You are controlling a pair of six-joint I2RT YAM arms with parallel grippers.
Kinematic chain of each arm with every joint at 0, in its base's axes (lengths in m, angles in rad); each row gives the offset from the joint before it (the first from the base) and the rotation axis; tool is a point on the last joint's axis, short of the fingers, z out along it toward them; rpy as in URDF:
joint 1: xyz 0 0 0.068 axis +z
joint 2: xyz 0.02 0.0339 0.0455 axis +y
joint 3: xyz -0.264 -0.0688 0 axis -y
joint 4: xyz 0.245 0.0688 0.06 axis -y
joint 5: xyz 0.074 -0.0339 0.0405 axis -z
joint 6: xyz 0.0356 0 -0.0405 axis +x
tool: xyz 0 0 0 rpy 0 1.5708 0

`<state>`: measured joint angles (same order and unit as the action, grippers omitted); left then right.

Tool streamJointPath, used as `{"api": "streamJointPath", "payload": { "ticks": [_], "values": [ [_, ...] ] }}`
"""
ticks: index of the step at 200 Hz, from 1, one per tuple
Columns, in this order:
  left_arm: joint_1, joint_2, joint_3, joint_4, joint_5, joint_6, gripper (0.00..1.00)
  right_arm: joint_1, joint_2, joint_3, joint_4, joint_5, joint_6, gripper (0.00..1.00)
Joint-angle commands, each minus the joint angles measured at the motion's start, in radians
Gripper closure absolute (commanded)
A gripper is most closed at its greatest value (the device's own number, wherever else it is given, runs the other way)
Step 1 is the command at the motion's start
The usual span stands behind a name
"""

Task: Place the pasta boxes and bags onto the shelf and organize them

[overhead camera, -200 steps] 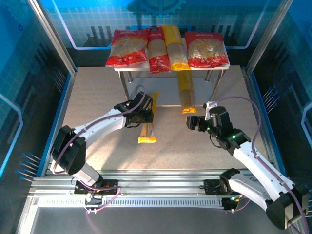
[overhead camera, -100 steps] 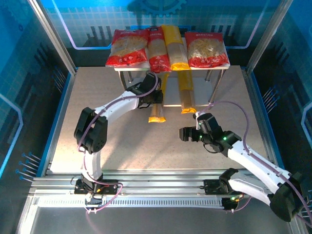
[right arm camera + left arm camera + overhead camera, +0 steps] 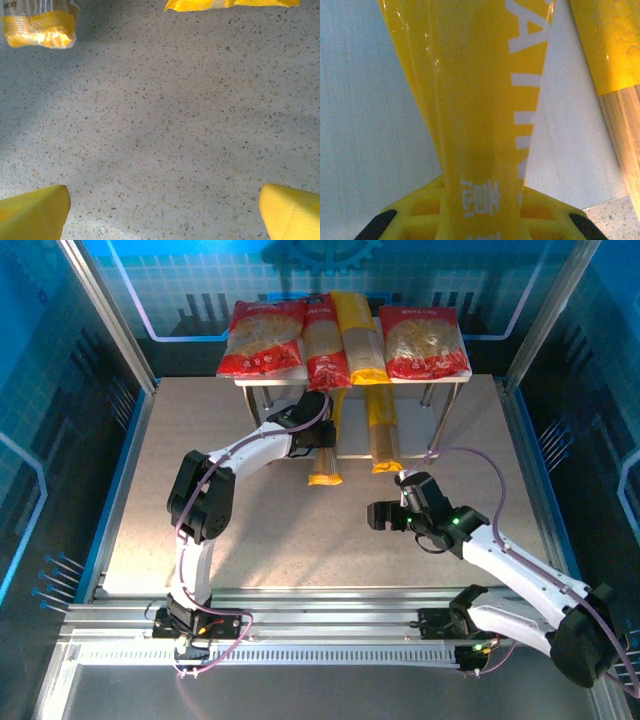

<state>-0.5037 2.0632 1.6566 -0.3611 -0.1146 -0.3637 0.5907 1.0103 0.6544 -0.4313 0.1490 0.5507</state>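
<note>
My left gripper will push outward over the lower board and let go of the third yellow pack beside the second, because there is empty grey board farther outward.
The shelf (image 3: 352, 438) stands at the far side of the table. Its top board carries two wide red bags (image 3: 265, 337) (image 3: 425, 341), a narrow red pack (image 3: 324, 340) and a yellow spaghetti pack (image 3: 356, 336). A second yellow pack (image 3: 382, 430) lies on the lower board, its near end sticking out. My left gripper (image 3: 318, 436) is shut on a third yellow pack (image 3: 325, 462), held lengthwise at the lower board's front edge. In the left wrist view that pack (image 3: 480, 100) runs up from the gripper (image 3: 482, 217) over the grey board (image 3: 365, 125). My right gripper (image 3: 380, 515) hangs open over bare table.
The right wrist view has speckled tabletop (image 3: 160, 125) between the wide-apart fingertips (image 3: 30, 210), with two yellow pack ends (image 3: 40, 25) (image 3: 230, 4) at the top. Thin shelf legs (image 3: 438, 410) flank the lower board. Blue enclosure walls border the table.
My left arm has carried its yellow pack from the middle of the table up to the shelf's lower board. The right gripper has drifted a little left and nearer, still open.
</note>
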Motion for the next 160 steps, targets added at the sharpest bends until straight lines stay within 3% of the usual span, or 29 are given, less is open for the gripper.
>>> {"api": "streamJointPath", "payload": {
  "ticks": [1, 117, 160],
  "values": [
    [0.007, -0.001, 0.07, 0.128, -0.027, -0.004, 1.0, 0.014, 0.01, -0.007, -0.012, 0.009, 0.015, 0.03],
    [0.008, 0.093, 0.151, 0.152, -0.08, -0.013, 1.0, 0.015, 0.049, -0.019, 0.013, 0.003, 0.013, 0.02],
    [0.008, 0.137, 0.173, 0.136, -0.073, -0.019, 0.79, 0.013, 0.047, -0.023, 0.005, 0.014, 0.012, 0.02]
  ]
}}
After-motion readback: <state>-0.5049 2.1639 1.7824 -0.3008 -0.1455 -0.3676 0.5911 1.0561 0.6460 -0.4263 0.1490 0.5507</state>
